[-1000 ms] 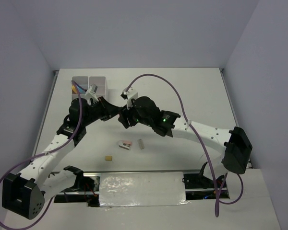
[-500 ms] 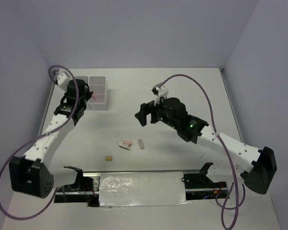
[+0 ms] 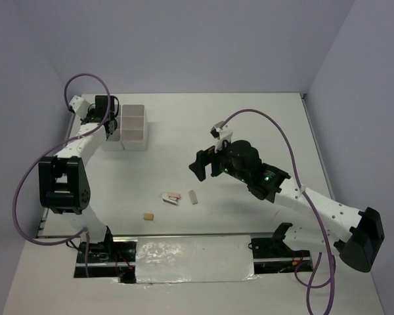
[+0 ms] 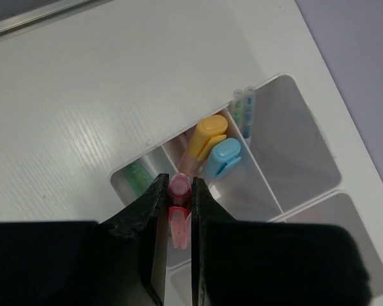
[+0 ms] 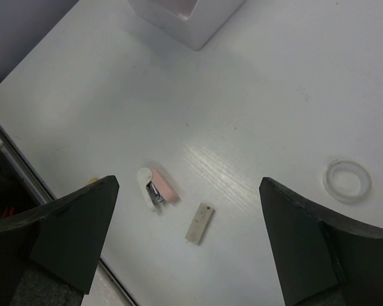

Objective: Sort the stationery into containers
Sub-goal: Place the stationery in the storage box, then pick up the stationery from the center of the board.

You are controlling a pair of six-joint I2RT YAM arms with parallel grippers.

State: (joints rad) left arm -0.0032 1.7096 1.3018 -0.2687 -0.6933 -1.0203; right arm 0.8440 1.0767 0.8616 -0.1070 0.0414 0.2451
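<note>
The long sides of the grey block [image 3: 193, 197] [image 5: 199, 223] get my right gripper's open fingers around them next, down and back, since the block lies below and nearer my base.
My left gripper [image 4: 179, 183] is shut on a pink highlighter [image 4: 179, 220] and hovers over the white divided container [image 4: 300, 146], which stands at the far left [image 3: 132, 125]. One compartment holds a yellow highlighter [image 4: 208, 130] and a blue one [image 4: 222, 157]. A green one [image 4: 138, 176] and two thin pens [image 4: 244, 105] lie in neighbouring compartments. My right gripper [image 5: 188, 185] stands open above a pink-and-white stapler [image 5: 158, 188] and a grey block [image 5: 199, 223], touching neither. A clear tape ring [image 5: 348, 181] lies to their right.
A small tan block [image 3: 148, 215] lies near the table's front edge, left of the stapler [image 3: 172, 197] and grey block [image 3: 193, 197]. A corner of the container [image 5: 185, 16] shows at the top of the right wrist view. Purple cables loop over both arms.
The two grippers were together mid-table; the left arm swung to the container at far left with the pink highlighter. The right gripper opened and drew back to the right.
</note>
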